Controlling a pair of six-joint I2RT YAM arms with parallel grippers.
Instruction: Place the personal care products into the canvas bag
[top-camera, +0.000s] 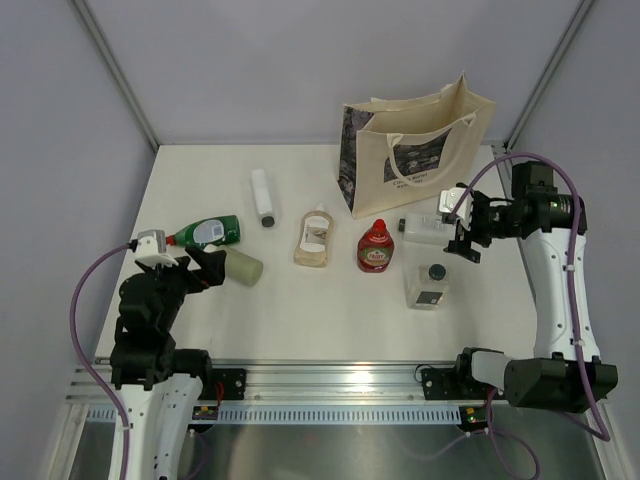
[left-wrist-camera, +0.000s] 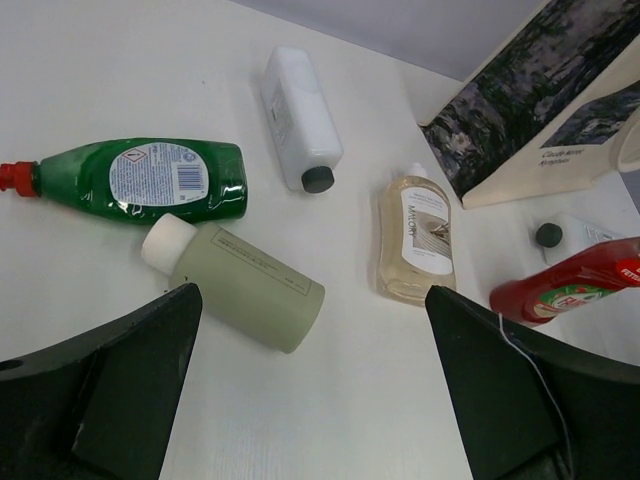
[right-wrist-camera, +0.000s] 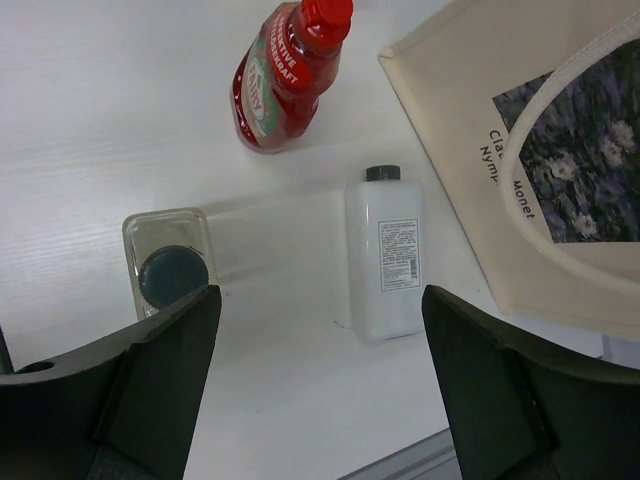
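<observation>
My right gripper is to move back and down next, left in the top view, onto the upright clear bottle's body (top-camera: 427, 289) (right-wrist-camera: 166, 252). The sides of that body are free of other bottles.
The canvas bag (top-camera: 420, 150) stands open at the back right. All the bottles are on the table: a white cylinder (top-camera: 263, 195), a green one with a red cap (top-camera: 208, 232), a pale-green cylinder (top-camera: 240, 267), a peach flask (top-camera: 315, 238), a squat red one (top-camera: 376, 247), a white one lying down (top-camera: 425, 229) and a clear one upright (top-camera: 428, 285). My left gripper (top-camera: 213, 266) is open and empty, just left of the pale-green cylinder (left-wrist-camera: 245, 285). My right gripper (top-camera: 461, 233) is open and empty above the lying white bottle (right-wrist-camera: 385, 255), beside the bag (right-wrist-camera: 500, 150).
The left wrist view also shows the green bottle (left-wrist-camera: 150, 180), white cylinder (left-wrist-camera: 300, 120), peach flask (left-wrist-camera: 415, 235) and red bottle (left-wrist-camera: 570, 285). The right wrist view shows the red bottle (right-wrist-camera: 285, 80) and upright clear bottle (right-wrist-camera: 170, 265). The table's right edge runs close under the right gripper.
</observation>
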